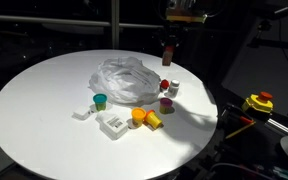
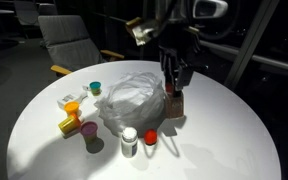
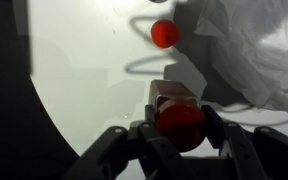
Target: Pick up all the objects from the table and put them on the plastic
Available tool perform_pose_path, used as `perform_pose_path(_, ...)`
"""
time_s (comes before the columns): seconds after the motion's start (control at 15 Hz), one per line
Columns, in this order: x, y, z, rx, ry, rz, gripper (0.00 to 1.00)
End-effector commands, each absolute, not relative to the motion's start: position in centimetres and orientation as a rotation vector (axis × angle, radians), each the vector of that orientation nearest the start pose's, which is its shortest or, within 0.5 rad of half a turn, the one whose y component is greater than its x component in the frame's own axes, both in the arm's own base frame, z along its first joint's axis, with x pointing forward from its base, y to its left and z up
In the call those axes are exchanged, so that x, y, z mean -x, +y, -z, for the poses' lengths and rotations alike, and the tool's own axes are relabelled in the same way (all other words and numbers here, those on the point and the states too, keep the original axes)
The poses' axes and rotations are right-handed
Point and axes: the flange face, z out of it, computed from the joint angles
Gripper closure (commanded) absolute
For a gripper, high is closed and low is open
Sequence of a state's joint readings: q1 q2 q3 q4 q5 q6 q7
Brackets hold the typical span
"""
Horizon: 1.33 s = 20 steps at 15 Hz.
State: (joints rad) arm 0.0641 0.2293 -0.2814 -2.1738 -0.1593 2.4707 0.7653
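My gripper goes toward the right in the wrist view next, then down onto the crumpled clear plastic (image 1: 124, 78) (image 3: 254, 50) to release. The bottle hangs beside the plastic's edge.
My gripper (image 3: 180, 140) is shut on a small brown bottle with a dark red cap (image 3: 181, 120). It holds the bottle above the table, beside the edge of the crumpled clear plastic (image 1: 124, 78) (image 2: 134, 98) (image 3: 254, 50). The gripper shows in both exterior views (image 1: 169, 50) (image 2: 174, 82). Below it stand a red ball (image 1: 166, 86) (image 2: 150, 138) (image 3: 164, 33) and a white bottle (image 1: 174, 91) (image 2: 130, 141). A purple cup (image 1: 167, 103) (image 2: 88, 131), yellow piece (image 1: 154, 121), orange piece (image 1: 139, 117), green cup (image 1: 101, 100) and two white boxes (image 1: 112, 124) (image 1: 82, 113) lie on the table around the plastic.
The round white table (image 1: 34, 110) (image 2: 234, 140) drops off at its edge close to the bottles. A chair (image 2: 69, 40) stands behind the table. A yellow and red device (image 1: 258, 102) sits off the table to the side.
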Motion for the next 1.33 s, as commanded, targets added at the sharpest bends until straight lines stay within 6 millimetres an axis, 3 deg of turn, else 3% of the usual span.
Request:
perform_pose_path(0.0,-55.8,-5.4,-33.9,3.097,1.182,0.219,0.76)
perform_pose_path(0.2,-57.6,-0.3,-33.2,3.114,0.968,0.231,0.76)
perform_pose_path(0.4,-59.2,2.4,-30.6,3.115,0.844,0.269,0.76)
perform_pose_path(0.53,-60.4,2.4,-28.0,3.115,0.802,0.290,0.76)
perform_pose_path(0.87,-62.6,0.1,-21.2,3.101,0.805,0.235,0.76)
perform_pose_path(1.13,-63.7,-1.3,-19.4,3.081,0.824,0.225,0.76)
perform_pose_path(1.2,-63.6,-1.2,-20.4,3.085,0.816,0.243,0.26)
perform_pose_path(1.27,-63.5,-1.0,-21.2,3.086,0.807,0.267,0.25)
